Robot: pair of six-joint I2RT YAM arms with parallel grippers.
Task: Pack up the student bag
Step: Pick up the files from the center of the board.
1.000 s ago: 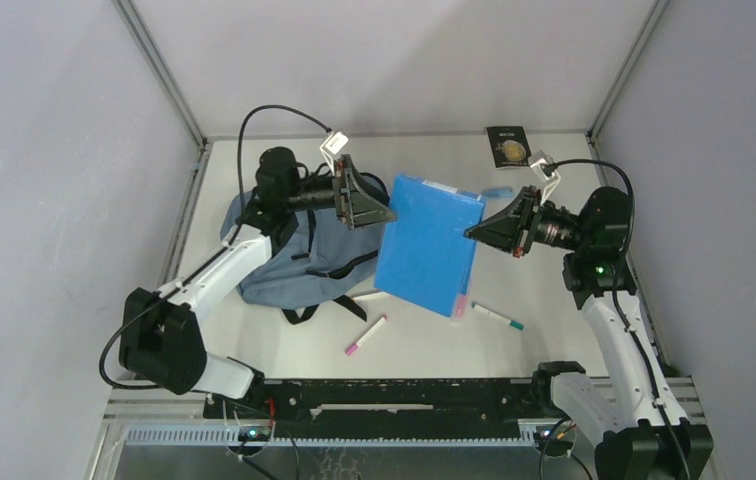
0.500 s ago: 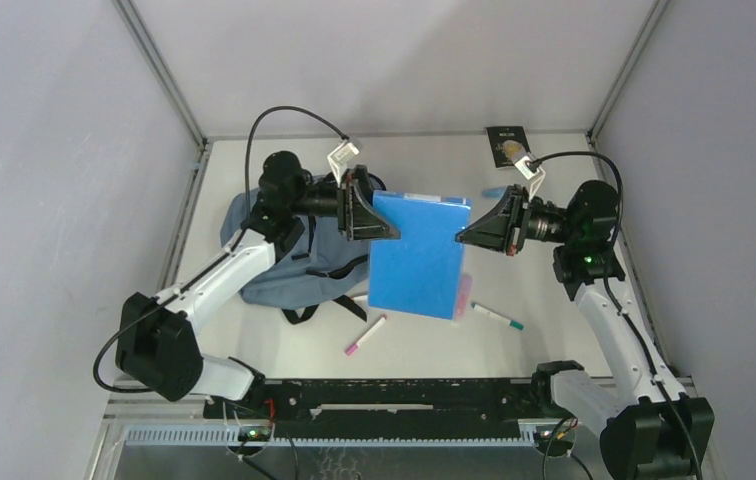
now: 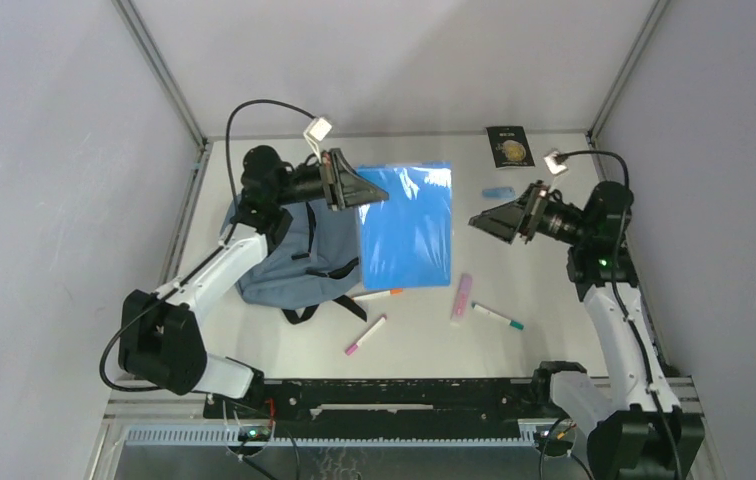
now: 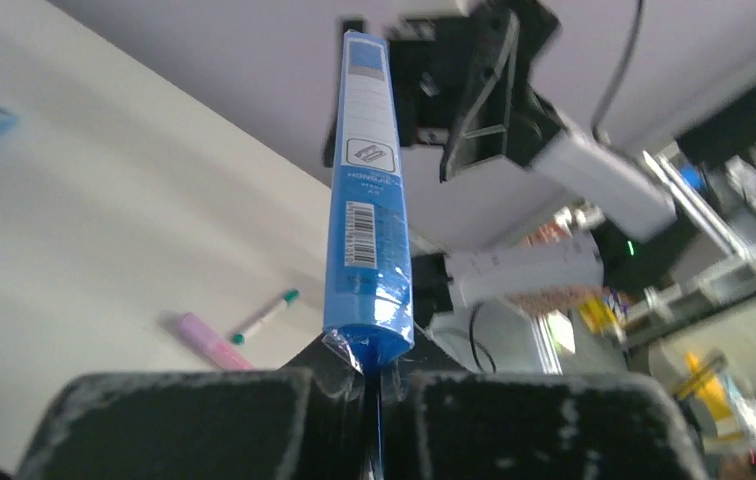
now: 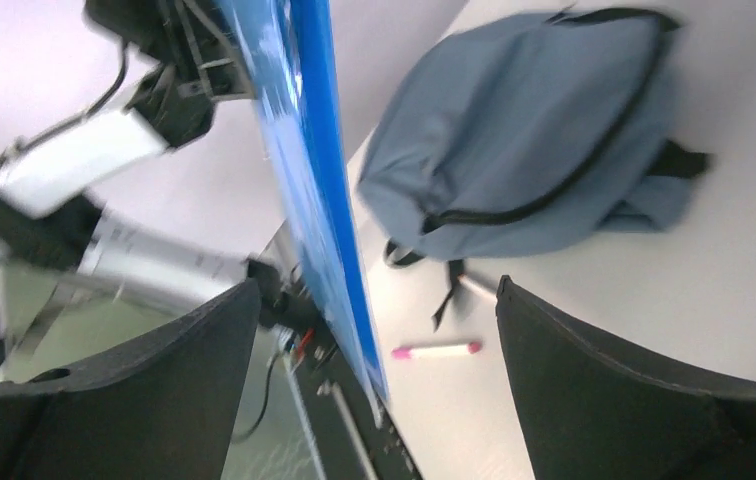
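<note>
I will next move my right gripper to the left in the top view onto the folder's loose edge, since my left gripper holds only the folder's opposite edge.
The student bag, a soft blue-grey backpack with black straps, lies flat at the left of the table, also seen in the right wrist view. My left gripper hovers just right of it, shut on the left edge of a bright blue folder. That folder hangs in the air and shows edge-on in the left wrist view, pinched between the jaws. My right gripper stands open a little right of the folder, not touching it. In its own view the blurred folder passes between the spread fingers.
On the table lie a pink-capped marker, an orange-tipped pen, a pink highlighter and a green-capped pen. A black booklet and a small light-blue item sit at the back right.
My left gripper closed on the folder and my right gripper opened and let it go. The folder swung leftwards and back, now hanging from the left gripper alone.
</note>
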